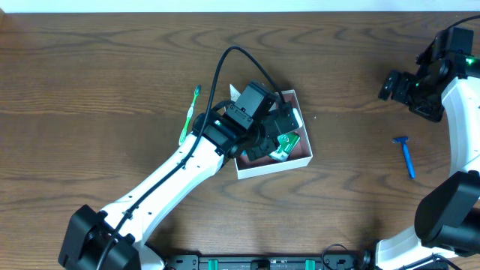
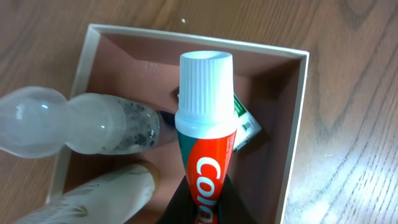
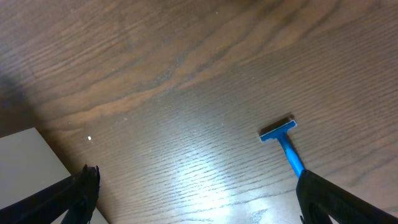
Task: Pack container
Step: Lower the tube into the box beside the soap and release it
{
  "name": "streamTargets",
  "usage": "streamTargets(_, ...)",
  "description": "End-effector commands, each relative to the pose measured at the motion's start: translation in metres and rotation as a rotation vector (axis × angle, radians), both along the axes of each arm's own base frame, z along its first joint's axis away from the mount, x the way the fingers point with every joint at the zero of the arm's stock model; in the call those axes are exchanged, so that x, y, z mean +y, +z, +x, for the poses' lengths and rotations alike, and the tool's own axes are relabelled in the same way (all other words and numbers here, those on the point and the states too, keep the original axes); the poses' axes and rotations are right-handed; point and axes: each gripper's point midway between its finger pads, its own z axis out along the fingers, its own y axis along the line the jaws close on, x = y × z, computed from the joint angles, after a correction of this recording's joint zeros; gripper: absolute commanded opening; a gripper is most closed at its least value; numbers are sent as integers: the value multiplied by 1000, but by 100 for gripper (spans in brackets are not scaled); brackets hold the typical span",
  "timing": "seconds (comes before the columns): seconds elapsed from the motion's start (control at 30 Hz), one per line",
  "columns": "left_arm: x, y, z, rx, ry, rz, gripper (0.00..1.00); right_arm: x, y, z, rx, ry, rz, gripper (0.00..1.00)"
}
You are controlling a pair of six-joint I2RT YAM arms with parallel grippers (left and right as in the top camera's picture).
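Note:
The container's bottom (image 1: pixel 262 160) (image 2: pixel 250 163) beside the soap box is below my left gripper. My left gripper should next move down, bring the raised toothpaste tube within the container's sides, and then let go.
The container (image 1: pixel 298 159) is a square shallow box with white walls and a pinkish-brown inside; it also shows in the left wrist view (image 2: pixel 296 112). My left gripper (image 1: pixel 268 133) hovers over it, shut on a red toothpaste tube (image 2: pixel 205 158) with a white cap, held above the box floor. Inside lie a clear bottle (image 2: pixel 93 121), a cream tube (image 2: pixel 106 196) and a green-and-white soap box (image 2: pixel 245 127), which the overhead view (image 1: pixel 285 144) also shows. My right gripper (image 3: pixel 196 186) is open and empty above the table, raised at the far right (image 1: pixel 401 86).
A blue razor (image 1: pixel 406 154) lies on the table at the right, and it shows in the right wrist view (image 3: pixel 283 140). A green toothbrush (image 1: pixel 188 114) lies left of the container. A pale flat surface (image 3: pixel 31 162) fills the right wrist view's lower left corner.

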Motion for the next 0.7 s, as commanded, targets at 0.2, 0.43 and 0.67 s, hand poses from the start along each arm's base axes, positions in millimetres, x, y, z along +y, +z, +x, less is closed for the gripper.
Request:
streamTargets(0.2, -1, -38, -1, 73, -13, 66, 6, -2, -3, -1, 8, -18, 9, 99)
streamTargets(0.43, 0, -66, -2, 129, -13, 113, 6, -2, -3, -1, 8, -18, 9, 99)
streamTargets(0.67, 0, -67, -2, 132, -13, 115, 17, -2, -3, -1, 8, -18, 9, 99)
